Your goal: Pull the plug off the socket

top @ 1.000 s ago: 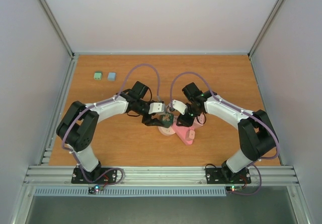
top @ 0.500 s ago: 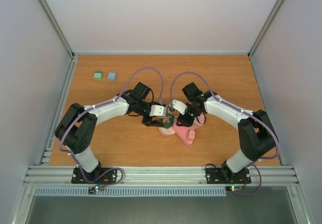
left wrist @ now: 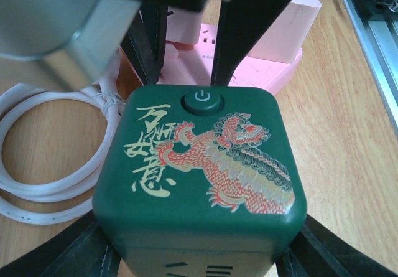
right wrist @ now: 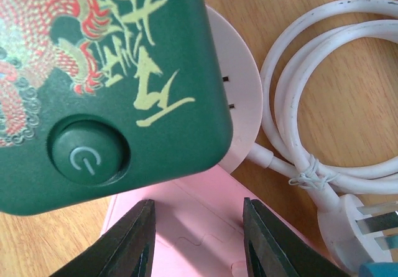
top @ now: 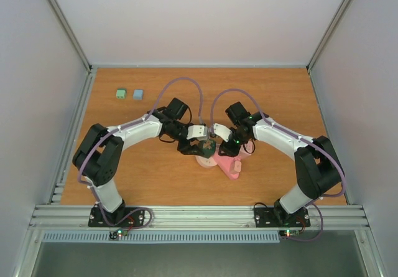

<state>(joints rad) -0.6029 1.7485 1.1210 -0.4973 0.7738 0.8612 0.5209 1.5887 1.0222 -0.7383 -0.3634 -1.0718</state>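
The plug, already clear of the socket strip (top: pixel 229 165), goes outward in my left gripper next, then down to bare wood (top: pixel 155 96) beside the blue block for release.
The plug is a dark green block (left wrist: pixel 199 165) with a red and gold dragon and a round power button. My left gripper (left wrist: pixel 199 255) is shut on its sides. It also shows in the top view (top: pixel 206 145) and the right wrist view (right wrist: pixel 93 71), held just above the round pale end (right wrist: pixel 236 84) of the pink socket strip (right wrist: pixel 199 227), where two slots show bare. My right gripper (right wrist: pixel 196 239) is open, its fingers (right wrist: pixel 134 246) down on top of the strip (top: pixel 229 165). In the top view both grippers, left (top: pixel 203 144) and right (top: pixel 225 149), meet at the strip.
The strip's white cable (right wrist: pixel 311 103) lies coiled on the wooden table beside the round end, with its white mains plug (right wrist: pixel 354 221) at the lower right. The coil also shows in the left wrist view (left wrist: pixel 37 165). A green block (top: pixel 120 93) and a blue block (top: pixel 138 94) lie far back left.
My left gripper has shifted slightly right and back with the green plug in it. The right arm and the pink strip have stayed put.
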